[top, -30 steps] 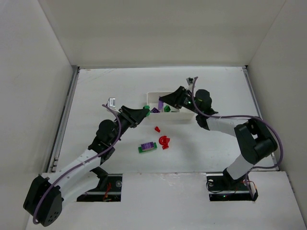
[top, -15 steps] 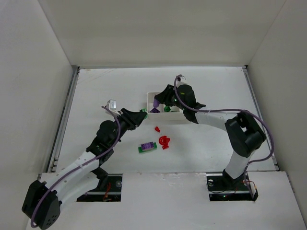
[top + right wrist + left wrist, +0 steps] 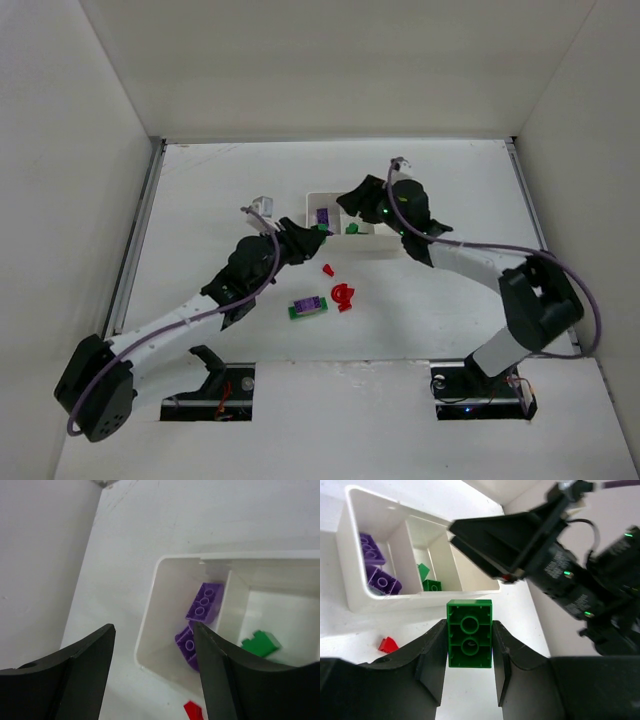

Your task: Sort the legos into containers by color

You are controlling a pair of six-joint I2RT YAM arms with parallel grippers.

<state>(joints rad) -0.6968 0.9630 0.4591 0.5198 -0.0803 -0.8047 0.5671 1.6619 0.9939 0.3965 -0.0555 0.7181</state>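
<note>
My left gripper will move outward and to the right in the top view, then down over the tray's middle section (image 3: 354,225) (image 3: 435,562), because small green bricks are there.
My left gripper (image 3: 316,232) (image 3: 469,625) is shut on a green brick (image 3: 469,640), held just in front of the white tray (image 3: 312,197) (image 3: 350,580). The brick also shows in the top view (image 3: 322,229). My right gripper (image 3: 350,201) (image 3: 152,626) is open and empty above the tray's (image 3: 150,615) left end. Two purple bricks (image 3: 372,555) (image 3: 204,601) lie in the left compartment. Small green bricks (image 3: 431,585) (image 3: 260,644) lie in the middle one. The right compartment is hidden by the right arm.
On the table in front of the tray lie a small red brick (image 3: 327,269) (image 3: 387,644), a red cluster (image 3: 343,294) and a purple brick stacked on a green one (image 3: 308,305). White walls enclose the table on three sides.
My left arm has carried the green brick right and forward, up to the tray. My right gripper dipped toward the left compartment, then pulled back up and to the right.
</note>
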